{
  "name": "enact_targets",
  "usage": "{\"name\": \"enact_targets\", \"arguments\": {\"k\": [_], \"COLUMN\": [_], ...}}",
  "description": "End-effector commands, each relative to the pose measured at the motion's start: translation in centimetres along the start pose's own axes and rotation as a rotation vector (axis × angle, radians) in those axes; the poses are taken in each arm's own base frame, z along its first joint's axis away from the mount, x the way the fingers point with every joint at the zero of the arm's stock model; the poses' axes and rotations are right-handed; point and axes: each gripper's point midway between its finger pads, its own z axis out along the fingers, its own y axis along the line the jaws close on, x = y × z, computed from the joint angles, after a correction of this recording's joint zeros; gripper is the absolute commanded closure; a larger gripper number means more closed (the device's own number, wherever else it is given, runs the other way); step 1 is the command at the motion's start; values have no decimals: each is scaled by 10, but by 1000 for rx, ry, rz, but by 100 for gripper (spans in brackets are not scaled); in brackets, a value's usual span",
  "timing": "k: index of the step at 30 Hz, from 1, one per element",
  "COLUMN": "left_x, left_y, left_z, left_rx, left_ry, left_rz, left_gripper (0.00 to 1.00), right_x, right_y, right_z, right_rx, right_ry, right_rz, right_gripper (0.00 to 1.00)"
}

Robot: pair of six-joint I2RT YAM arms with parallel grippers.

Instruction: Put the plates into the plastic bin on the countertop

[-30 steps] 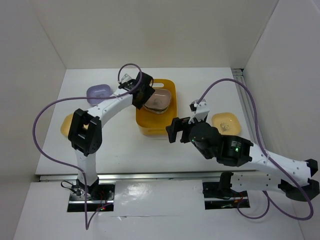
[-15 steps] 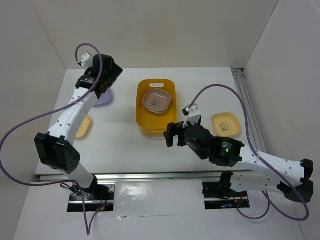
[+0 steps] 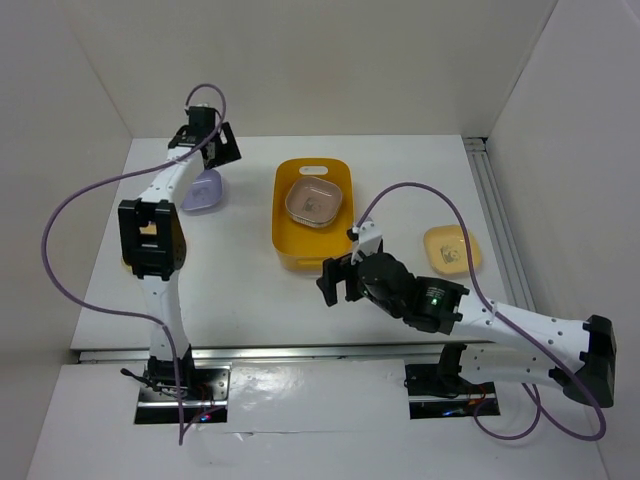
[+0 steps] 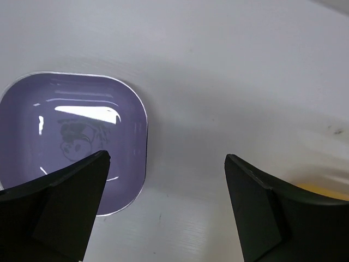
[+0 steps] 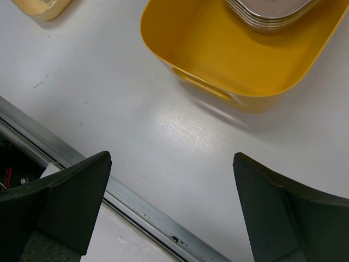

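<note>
My left gripper lowers onto the lavender plate's edge facing the bin and closes next, since it shows between my open fingers in the wrist view.
The yellow-orange plastic bin (image 3: 296, 247) stands mid-table and holds a stack of plates (image 3: 313, 203) with a brown-pink one on top. A lavender plate (image 3: 203, 192) lies at the back left. My left gripper (image 3: 218, 152) hovers just beyond it, open and empty. In the left wrist view the lavender plate (image 4: 73, 136) lies left of the open gripper (image 4: 163, 218). A yellow plate (image 3: 451, 248) lies on the right. My right gripper (image 3: 334, 281) is open and empty, in front of the bin. The right wrist view shows the bin (image 5: 218, 60), the stack (image 5: 270, 11) and the open gripper (image 5: 172, 213).
Another yellow-orange plate (image 3: 126, 262) on the left is mostly hidden behind my left arm's elbow; it also shows in the right wrist view (image 5: 41, 6). A metal rail (image 5: 136, 210) runs along the table's front edge. White walls enclose the countertop (image 3: 420, 170).
My left arm left a brown-pink plate on the stack in the bin and swung to the back left, above the lavender plate. My right arm shifted slightly left and nearer.
</note>
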Motion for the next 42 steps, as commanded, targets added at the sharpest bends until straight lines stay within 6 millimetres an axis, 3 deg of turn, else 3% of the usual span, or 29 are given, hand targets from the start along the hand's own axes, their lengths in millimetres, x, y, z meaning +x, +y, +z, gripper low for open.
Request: {"name": "enact_targets", "arguments": {"k": [1,7,12,14,16,18,20,21,22,24,26,27,31,32,35,36,38,39,40,42], "left_x": [13,68,92,95,98,97,100,100,100,79,60,37,-15,-45,-52,-63,-53,-46,-33,-24], "left_y": [4,24,37,43,39,43,44,44,42,34,24,10,-28,-38,-73,-80,-104,-112,-125,-146], "left_z": [17,54,65,67,68,68,69,69,65,51,32,9,-61,-96,-153,-181,-209,-219,-237,-253], "left_rx": [-20,-72,-119,-131,-104,-110,-115,-116,-105,-83,-76,-51,-31,-10,58,95,173,202,248,318], "left_ry": [14,131,184,192,200,199,207,206,208,172,140,79,-54,-128,-164,-207,-188,-170,-149,-137], "left_rz": [118,95,42,25,11,4,-4,-13,-14,-55,-82,-91,-106,-129,-130,-151,-199,-218,-228,-294], "left_gripper": [0,4,10,18,28,46,66,83,90,100,100,100,100,100,100,100,100,100,100,100], "right_x": [-9,4,3,1,3,0,1,0,2,-7,-8,-6,-13,-13,-25,-23,-39,-37,-52,-62], "right_y": [10,4,-5,-5,-6,-7,-10,-11,-13,-12,-12,-13,-15,-16,-27,-31,-40,-48,-57,-67], "right_z": [6,5,2,1,1,-1,-1,-1,-1,-1,-3,-3,-8,-10,-19,-24,-35,-41,-52,-66], "right_rx": [-49,-43,-5,-4,0,5,20,29,33,46,47,52,67,68,123,144,183,221,263,305], "right_ry": [-45,-27,-46,-45,-37,-50,-48,-53,-46,-68,-65,-57,-69,-68,-115,-112,-162,-154,-207,-239], "right_rz": [18,48,73,72,69,82,78,78,75,90,89,93,121,130,173,171,203,200,247,269], "right_gripper": [0,0,0,0,0,0,0,0,0,0,0,0,0,0,0,0,0,0,0,0]}}
